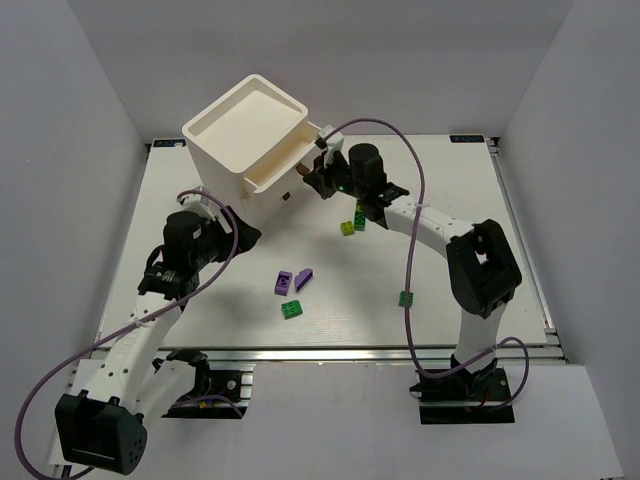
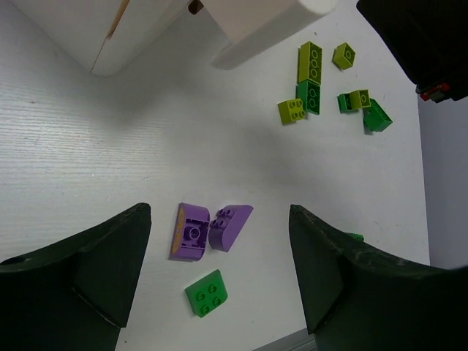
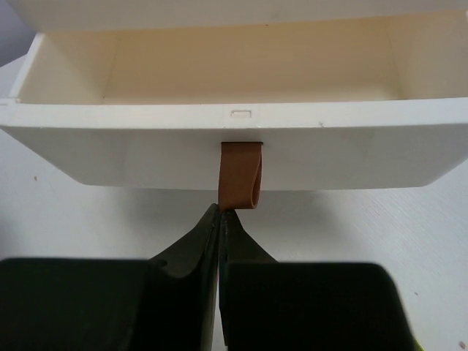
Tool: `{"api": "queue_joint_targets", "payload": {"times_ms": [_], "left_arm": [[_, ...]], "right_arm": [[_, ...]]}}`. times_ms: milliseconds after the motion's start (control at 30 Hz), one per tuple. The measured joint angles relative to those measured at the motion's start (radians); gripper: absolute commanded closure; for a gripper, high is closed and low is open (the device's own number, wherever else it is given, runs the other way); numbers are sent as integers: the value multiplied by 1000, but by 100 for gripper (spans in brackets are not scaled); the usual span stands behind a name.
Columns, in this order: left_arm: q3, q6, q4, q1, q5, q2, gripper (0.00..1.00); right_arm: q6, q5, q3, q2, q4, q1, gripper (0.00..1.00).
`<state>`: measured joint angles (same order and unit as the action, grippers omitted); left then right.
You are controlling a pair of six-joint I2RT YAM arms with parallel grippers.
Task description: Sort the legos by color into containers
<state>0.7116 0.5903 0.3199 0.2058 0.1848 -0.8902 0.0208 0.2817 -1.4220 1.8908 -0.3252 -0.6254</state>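
Observation:
My left gripper will next go down, back and to the right in the top view, onto the hollow purple lego, because the top drawer is open and empty.
The white drawer unit stands at the back left with its top drawer pulled out; its inside shows empty in the right wrist view. My right gripper is shut, its tips touching the lower edge of the drawer's brown pull tab. My left gripper is open and empty, above two purple legos and a bright green lego. Several green and yellow-green legos lie in a cluster under the right arm.
One green lego lies alone beside the right arm's lower link. A lower drawer's brown tab shows below the open drawer. The right arm reaches across the legos cluster.

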Motion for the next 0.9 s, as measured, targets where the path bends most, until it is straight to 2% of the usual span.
{"api": "queue_joint_targets", "payload": {"times_ms": [233,333,367,567,733,900], "left_arm": [[6,-25,10,0,14,-26,16],[13,-37,17,3,17,-38,18],[18,-41,19,5,20,-47,19],[73,-67,25,18,77,-170,34],[98,-80,72,79,77,-268,38],[103,-72,139,193,-2,-305,32]], "right_arm": [[11,-12,87,-67,-8,11,100],[13,-8,108,-86,-7,16,58],[15,-5,111,-90,-5,18,40],[53,60,111,-111,48,31,11],[191,232,116,-160,209,68,11],[380,396,225,-261,380,115,11]]}}
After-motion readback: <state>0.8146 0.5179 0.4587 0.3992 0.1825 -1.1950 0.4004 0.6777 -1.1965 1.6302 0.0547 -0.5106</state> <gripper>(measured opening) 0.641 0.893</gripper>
